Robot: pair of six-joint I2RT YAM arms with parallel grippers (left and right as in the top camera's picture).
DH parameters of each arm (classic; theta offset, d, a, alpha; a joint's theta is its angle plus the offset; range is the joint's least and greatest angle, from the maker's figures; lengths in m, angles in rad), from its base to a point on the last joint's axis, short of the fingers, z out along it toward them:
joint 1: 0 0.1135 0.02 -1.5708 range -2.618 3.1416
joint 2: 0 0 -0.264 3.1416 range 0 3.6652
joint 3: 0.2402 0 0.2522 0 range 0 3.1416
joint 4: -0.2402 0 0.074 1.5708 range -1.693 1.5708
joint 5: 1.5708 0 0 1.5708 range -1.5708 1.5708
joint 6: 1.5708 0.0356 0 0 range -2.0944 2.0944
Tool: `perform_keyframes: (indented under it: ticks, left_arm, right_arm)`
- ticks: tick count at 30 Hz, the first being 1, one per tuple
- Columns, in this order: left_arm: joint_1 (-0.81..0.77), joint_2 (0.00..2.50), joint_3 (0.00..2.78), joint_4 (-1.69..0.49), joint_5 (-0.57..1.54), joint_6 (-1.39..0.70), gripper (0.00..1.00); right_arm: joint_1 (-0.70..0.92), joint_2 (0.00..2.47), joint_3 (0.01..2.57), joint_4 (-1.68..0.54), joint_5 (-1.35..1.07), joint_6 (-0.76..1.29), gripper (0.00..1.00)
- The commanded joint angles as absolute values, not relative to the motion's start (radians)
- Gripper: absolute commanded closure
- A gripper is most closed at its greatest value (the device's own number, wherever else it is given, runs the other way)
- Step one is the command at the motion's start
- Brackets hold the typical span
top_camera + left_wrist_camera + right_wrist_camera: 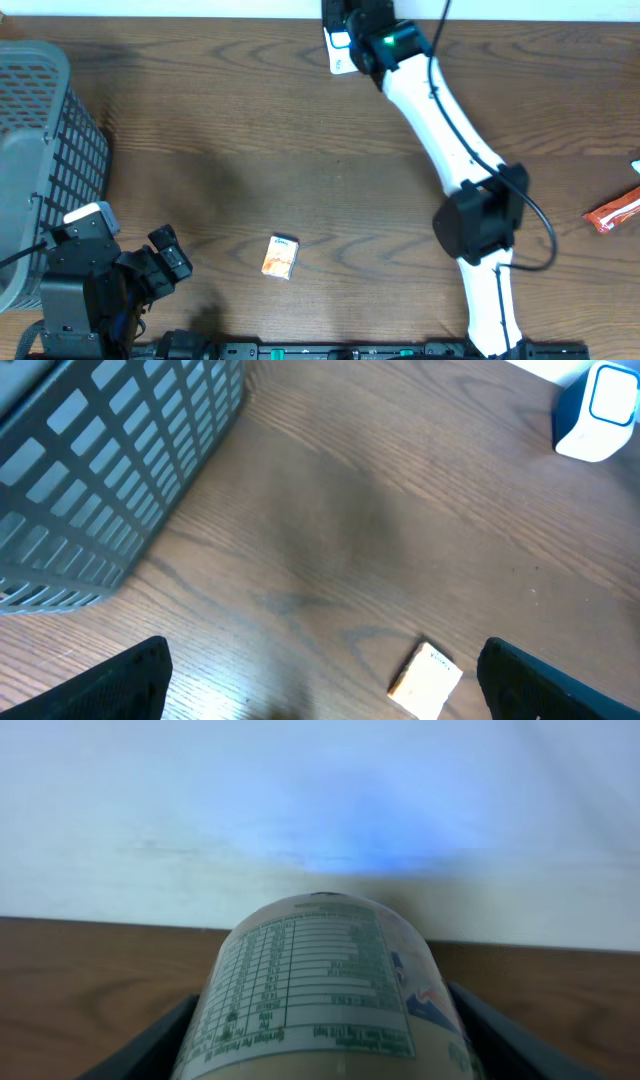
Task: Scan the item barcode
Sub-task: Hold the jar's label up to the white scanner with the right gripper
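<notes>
My right gripper swings to the right in the overhead view to bare wood by the red packet next, lowers the container and releases it.
The item is a pale round container (320, 990) with a printed nutrition table. It lies between the dark fingers (155, 1045) of my right gripper (325, 1025), which is shut on it and faces a white wall. Seen from overhead, the right gripper (362, 30) is at the table's far edge, right over a white and blue scanner (338, 52) that also shows in the left wrist view (598, 410). The container itself is hidden from overhead. My left gripper (150, 262) stands open at the near left, nothing between its fingers (100, 685).
A small orange and white box (281, 256) lies on the wood near the front, well to the right of my left gripper. A grey mesh basket (40, 140) fills the left side. A red packet (612, 212) lies at the right edge.
</notes>
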State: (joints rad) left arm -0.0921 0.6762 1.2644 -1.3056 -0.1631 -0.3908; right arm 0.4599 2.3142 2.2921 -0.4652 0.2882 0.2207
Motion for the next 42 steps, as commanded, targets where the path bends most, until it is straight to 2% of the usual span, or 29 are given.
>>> perform_keyframes:
  ticks: [1, 10, 23, 27, 33, 36, 38, 42]
  left_arm:
    - [-0.087, 0.678, 1.262, -1.309, -0.166, -0.378, 0.02]
    - [-0.087, 0.678, 1.262, -1.309, -0.166, -0.378, 0.02]
    - [-0.087, 0.678, 1.262, -1.309, -0.166, -0.378, 0.02]
    - [-0.087, 0.678, 1.262, -1.309, -0.166, -0.378, 0.02]
    - [-0.087, 0.678, 1.262, -1.309, -0.166, -0.378, 0.02]
    - [-0.087, 0.678, 1.262, -1.309, -0.166, -0.378, 0.02]
    - [-0.087, 0.678, 1.262, -1.309, -0.166, -0.378, 0.02]
    - [-0.087, 0.678, 1.262, -1.309, -0.166, -0.378, 0.02]
  right_arm:
    - [0.451, 2.389, 2.294, -0.377, 0.332, 0.162, 0.54]
    - [0.447, 2.565, 2.294, -0.063, 0.44, 0.106, 0.51]
    - [0.445, 2.663, 2.294, 0.023, 0.5, 0.1, 0.5]
    - [0.452, 2.629, 2.296, 0.013, 0.618, -0.017, 0.5]
    - [0.474, 2.486, 2.296, -0.162, 0.826, -0.178, 0.46]
    - [0.466, 2.4, 2.296, -0.355, 0.902, -0.221, 0.46]
    - [0.447, 2.349, 2.296, -0.56, 0.908, -0.193, 0.45]
    - [0.378, 2.284, 2.296, -0.959, 0.907, 0.031, 0.46]
